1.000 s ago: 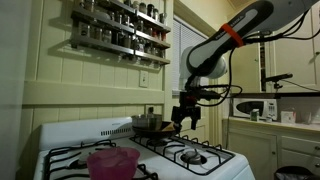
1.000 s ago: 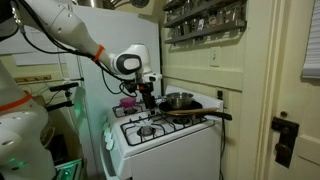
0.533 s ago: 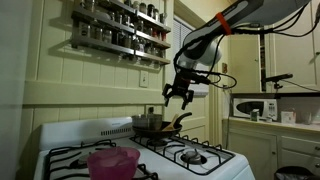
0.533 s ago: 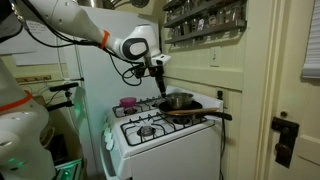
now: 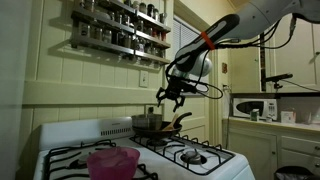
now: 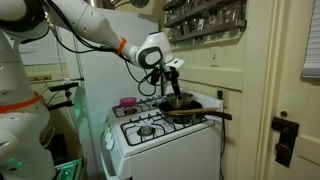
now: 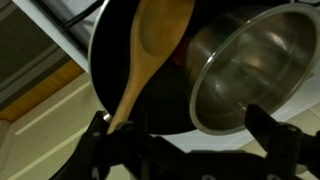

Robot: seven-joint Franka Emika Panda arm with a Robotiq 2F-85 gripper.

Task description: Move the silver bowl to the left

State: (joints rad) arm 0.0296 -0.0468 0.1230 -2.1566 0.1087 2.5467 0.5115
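Next, my gripper moves down and toward the silver bowl, open fingers astride its thin rim near the spoon, since that rim fits between the spread fingers.
The silver bowl [image 5: 146, 123] is a deep shiny steel bowl at the back of the white stove, also visible in an exterior view [image 6: 178, 100] and in the wrist view [image 7: 250, 60]. It sits inside a dark frying pan [image 7: 140, 80]. The pan holds a wooden spoon [image 7: 150, 50]. My gripper [image 5: 168, 96] hangs in the air above the pan and bowl, apart from both. It also shows in an exterior view [image 6: 170, 88]. In the wrist view the gripper [image 7: 186, 135] is open and empty.
A pink translucent bowl [image 5: 112, 161] sits on a front burner of the stove [image 5: 60, 135]; it also shows in an exterior view [image 6: 129, 103]. The pan's long handle [image 6: 218, 115] sticks out past the stove. A spice rack [image 5: 118, 28] hangs on the wall above.
My gripper has risen from burner level and moved back over the pan and silver bowl. The bowl, pan and pink bowl have not moved.
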